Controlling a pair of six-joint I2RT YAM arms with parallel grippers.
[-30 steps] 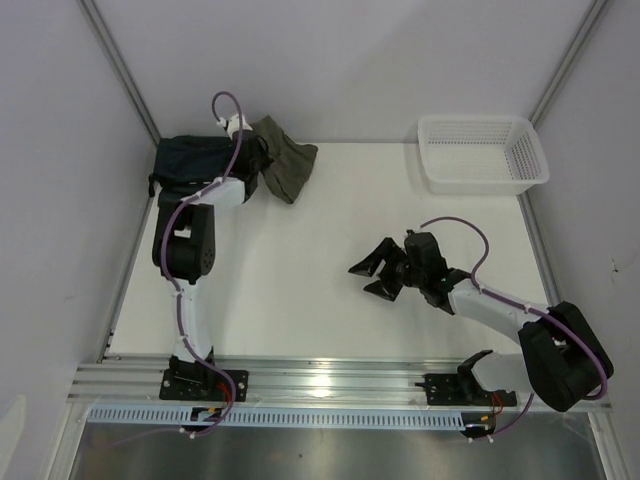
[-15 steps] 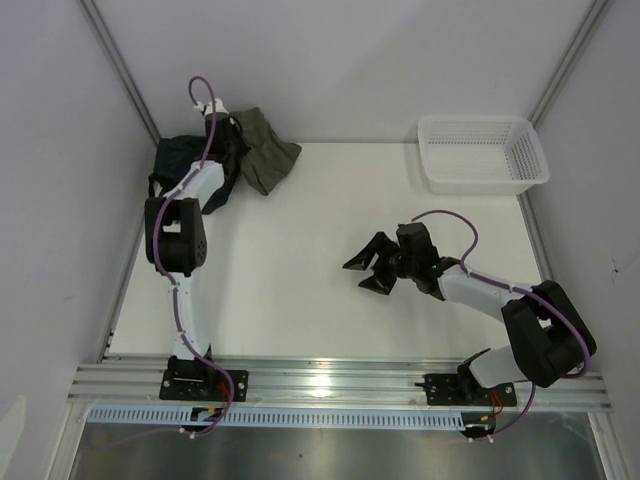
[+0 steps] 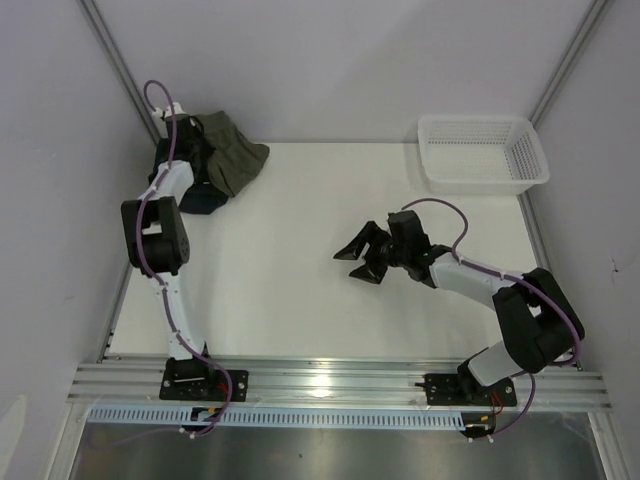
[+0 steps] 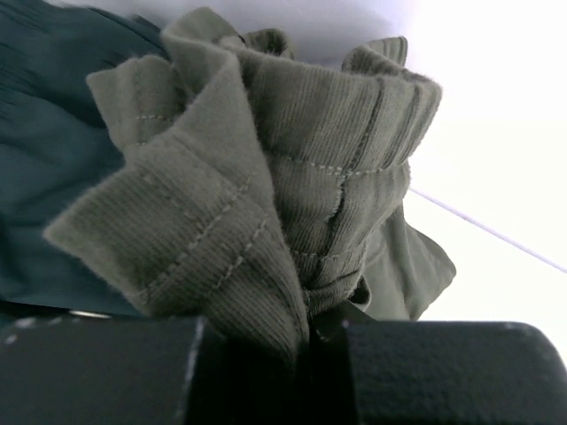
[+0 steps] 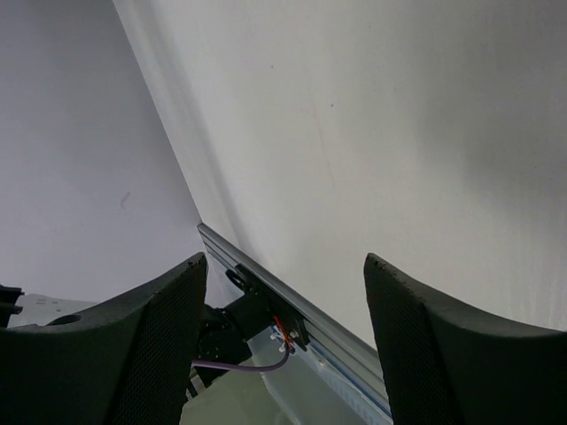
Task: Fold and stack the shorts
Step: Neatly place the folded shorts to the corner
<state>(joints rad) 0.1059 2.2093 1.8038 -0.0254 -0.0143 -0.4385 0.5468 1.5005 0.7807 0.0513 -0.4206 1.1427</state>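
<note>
My left gripper moves to the left in the top view next, then back and down over the teal garment. It releases the shorts point(image 3: 230, 152) there, because they overhang the garment.
The olive-green shorts point(image 3: 230, 152) hang bunched from my left gripper point(image 3: 200, 150) at the far left corner of the table. They partly lie over a dark teal folded garment point(image 3: 180, 175). In the left wrist view the ribbed olive cloth point(image 4: 292, 204) is pinched between my shut jaws, with the teal garment point(image 4: 44, 177) behind it. My right gripper point(image 3: 358, 255) is open and empty, low over the middle of the table. In the right wrist view its fingers point(image 5: 168, 345) stand wide apart with nothing between them.
A white plastic basket point(image 3: 482, 152) stands at the far right corner. Grey walls close in on the left, back and right. An aluminium rail point(image 3: 330, 378) runs along the near edge by the arm bases.
My left gripper has carried the olive shorts leftward, over the teal garment toward the far left corner. My right gripper has moved a little left and farther from the base, still open.
</note>
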